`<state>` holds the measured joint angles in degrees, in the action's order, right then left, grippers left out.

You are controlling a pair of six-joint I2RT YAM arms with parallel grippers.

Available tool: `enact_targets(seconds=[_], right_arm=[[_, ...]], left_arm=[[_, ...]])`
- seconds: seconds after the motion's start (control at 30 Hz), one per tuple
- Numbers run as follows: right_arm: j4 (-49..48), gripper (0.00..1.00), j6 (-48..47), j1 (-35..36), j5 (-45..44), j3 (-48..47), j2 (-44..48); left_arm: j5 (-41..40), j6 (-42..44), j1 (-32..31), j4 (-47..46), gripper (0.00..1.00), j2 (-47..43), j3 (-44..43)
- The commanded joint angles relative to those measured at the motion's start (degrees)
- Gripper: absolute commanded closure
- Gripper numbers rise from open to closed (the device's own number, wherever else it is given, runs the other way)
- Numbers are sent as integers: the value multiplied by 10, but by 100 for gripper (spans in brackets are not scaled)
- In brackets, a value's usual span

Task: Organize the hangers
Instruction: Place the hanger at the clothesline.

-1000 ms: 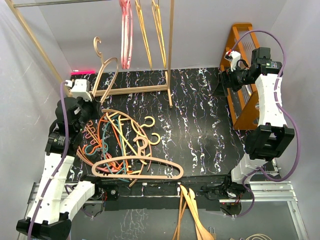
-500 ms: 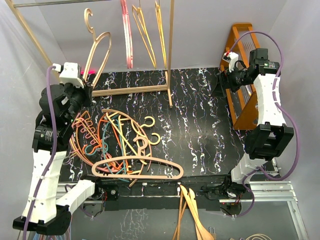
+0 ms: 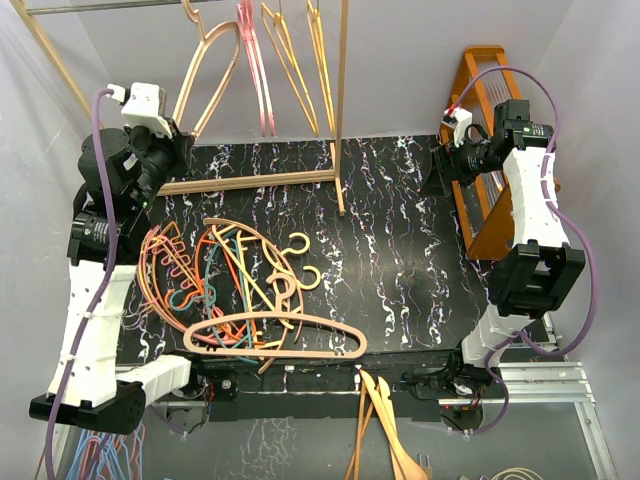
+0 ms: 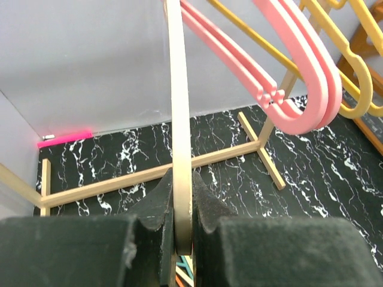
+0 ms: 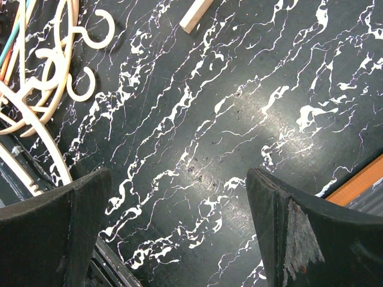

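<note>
The tan hanger's hook rises with my left gripper onto the top bar (image 3: pixel 110 8) next, then comes down for release there, since the bar beside the pink hangers is empty.
My left gripper (image 3: pixel 172 142) (image 4: pixel 182 209) is shut on the lower bar of a tan hanger (image 3: pixel 207 68) (image 4: pixel 178 113), held high beside the rack's top rail (image 3: pixel 110 8). Its hook (image 3: pixel 189 9) reaches the top edge of the overhead view. Pink hangers (image 3: pixel 254 70) (image 4: pixel 287 66) and yellow hangers (image 3: pixel 303 60) (image 4: pixel 353 89) hang from the rail just to its right. A tangled pile of hangers (image 3: pixel 240 285) in tan, orange, teal and yellow lies on the table at the left. My right gripper (image 3: pixel 440 170) (image 5: pixel 179 227) stands open over bare marble at the right, holding nothing.
The wooden rack has a base bar (image 3: pixel 260 180) (image 4: pixel 119 179) and a post (image 3: pixel 342 110). An orange stand (image 3: pixel 485 150) (image 5: pixel 365 179) sits against the right wall. Light wooden hangers (image 3: pixel 385 420) lie below the table's near edge. Cream hooks (image 5: pixel 90 36) show in the right wrist view.
My left arm has lifted the tan hanger up, from just above the pile to the rail. The hung hangers have swung a little. The right arm has barely moved.
</note>
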<state>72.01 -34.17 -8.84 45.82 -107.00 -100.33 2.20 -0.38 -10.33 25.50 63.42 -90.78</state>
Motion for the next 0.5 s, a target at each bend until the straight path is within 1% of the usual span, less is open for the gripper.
enact_targets(seconds=[0.0, 0.17, 0.27, 0.47], right_arm=[[-14, 1, 7, 3, 14, 2, 7], [-15, 1, 8, 3, 17, 3, 7], [-13, 1, 7, 6, 19, 6, 7], [-13, 1, 7, 8, 27, 7, -9]], left_arm=[[-3, 7, -2, -38, 100, -2, -34], [-37, 15, -2, -17, 100, 20, -66], [-31, 20, -2, -21, 100, 30, -77], [-15, 16, -2, 6, 100, 84, -127]])
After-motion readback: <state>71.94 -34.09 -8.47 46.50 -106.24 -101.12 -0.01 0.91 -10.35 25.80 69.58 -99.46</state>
